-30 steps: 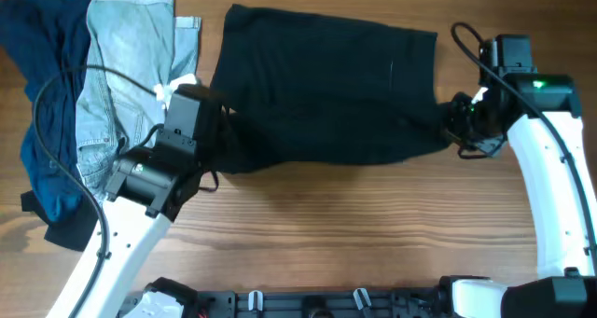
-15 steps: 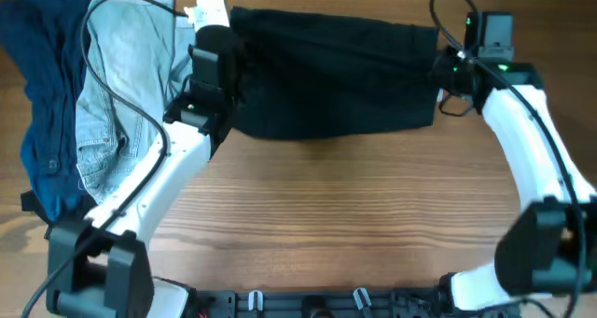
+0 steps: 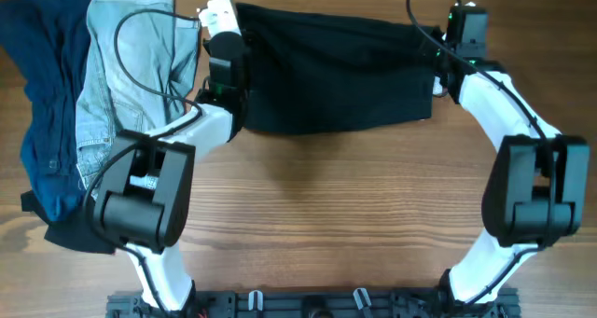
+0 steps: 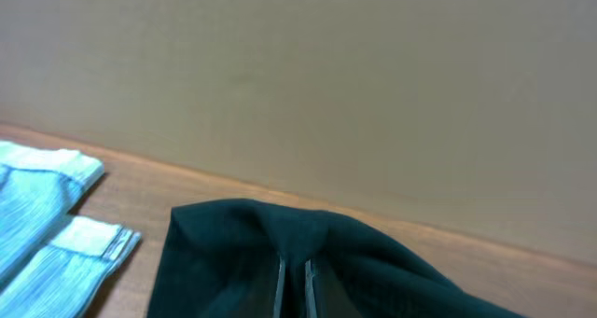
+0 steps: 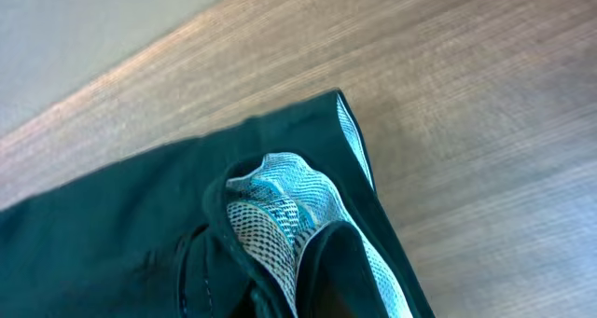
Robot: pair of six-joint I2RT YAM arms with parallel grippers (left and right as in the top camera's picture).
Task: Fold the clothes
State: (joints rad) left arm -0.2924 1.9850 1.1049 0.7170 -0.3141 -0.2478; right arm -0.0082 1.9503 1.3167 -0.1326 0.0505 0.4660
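Note:
I will next pull the cloth outward with my left gripper to release it at the bare part of the table by the wall [image 4: 182, 186], outward of the gripper, since the cloth tents.
The black shorts [image 3: 336, 71] lie folded in half along the far side of the table. My left gripper [image 3: 233, 55] is at their left end, shut on a pinch of the black cloth [image 4: 294, 283], and the fabric [image 4: 224, 253] tents up around its fingers. My right gripper [image 3: 438, 59] is at their right end, where the shorts [image 5: 121, 243] bunch up and show the light grey mesh lining [image 5: 270, 206]. Its fingers are hidden under the cloth. The pale blue jeans [image 3: 131, 66] and the navy garment [image 3: 42, 103] lie at the far left.
The jeans' hem [image 4: 47, 234] lies just left of the shorts' left end. A plain wall [image 4: 326, 85] stands right behind the table's far edge. Bare wooden tabletop [image 3: 345, 206] fills the near half. Both arms reach far across it.
Both grippers have carried the near edge of the shorts to the far edge, folding them in half. Both arms now stretch further toward the back.

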